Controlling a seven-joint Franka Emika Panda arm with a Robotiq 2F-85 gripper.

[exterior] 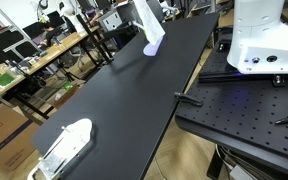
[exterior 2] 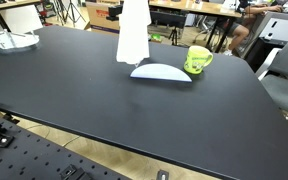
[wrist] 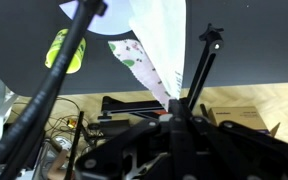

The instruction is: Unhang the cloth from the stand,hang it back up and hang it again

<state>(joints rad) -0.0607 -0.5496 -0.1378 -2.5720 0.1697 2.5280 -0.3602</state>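
Observation:
The gripper lowers toward the table by the flat pale lavender oblong object point(exterior 2: 156, 72) next and then opens to release the white cloth point(exterior 2: 133, 30), since the cloth already dangles clear of the stand.
The white cloth point(exterior 2: 133, 30) hangs limp and stretched out above the black table point(exterior 2: 84, 100), clear of the mug; it also shows in an exterior view point(exterior: 146, 22). In the wrist view my gripper point(wrist: 174, 103) is shut on one end of the cloth point(wrist: 154, 40), which shows small coloured spots. The gripper itself is above the top edge in both exterior views. The small yellow-green mug point(exterior 2: 197, 60) sits on the table to the side of the hanging cloth and has nothing on it. It shows in the wrist view too point(wrist: 64, 50).
A flat pale lavender oblong object point(exterior 2: 162, 72) lies on the table right under the cloth, beside the mug. A white object point(exterior: 72, 138) lies at one table end. The white robot base point(exterior: 264, 40) stands on a perforated board. Desks and clutter stand beyond the table.

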